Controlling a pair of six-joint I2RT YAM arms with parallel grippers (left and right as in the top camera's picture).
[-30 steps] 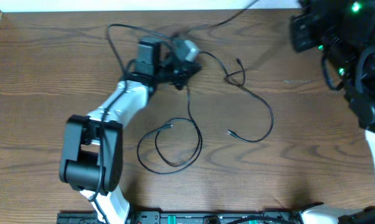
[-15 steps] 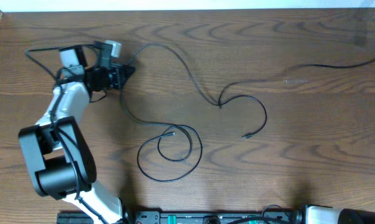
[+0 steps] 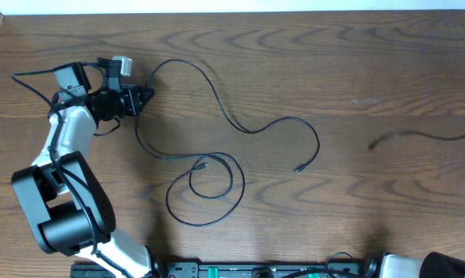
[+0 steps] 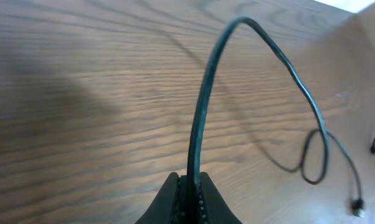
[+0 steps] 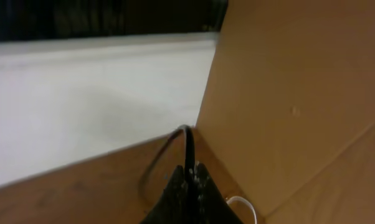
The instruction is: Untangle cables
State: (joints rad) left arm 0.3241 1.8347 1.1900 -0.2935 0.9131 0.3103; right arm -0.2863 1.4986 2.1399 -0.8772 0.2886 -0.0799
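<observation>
The wood [image 5: 222, 182] beside the white cord is below my right gripper's fingers, so next my right gripper should tip downward and lower toward that wood to release the black cable.
My left gripper [image 3: 144, 96] sits at the table's far left, shut on a thin black cable [image 3: 217, 100]. That cable arcs right across the wood to a plug [image 3: 296, 168]. Its other run drops into a loose loop [image 3: 209, 185] near the front middle. In the left wrist view the jaws [image 4: 190, 186] pinch this cable [image 4: 206, 93], which rises and curves away. A second black cable [image 3: 425, 136] lies blurred at the right edge. My right gripper is outside the overhead view. In the right wrist view it [image 5: 189, 174] is shut on a black cable [image 5: 186, 140].
A tan board wall [image 5: 287, 93] and a white surface [image 5: 81, 106] fill the right wrist view, with a bit of white cord [image 5: 243, 204] by the jaws. A black rail [image 3: 256, 270] runs along the table's front edge. The left arm's base [image 3: 172, 269] stands front left.
My left gripper has moved left with its cable, stretching it out. The right gripper has left the overhead view, dragging the second cable right. The two cables no longer cross.
</observation>
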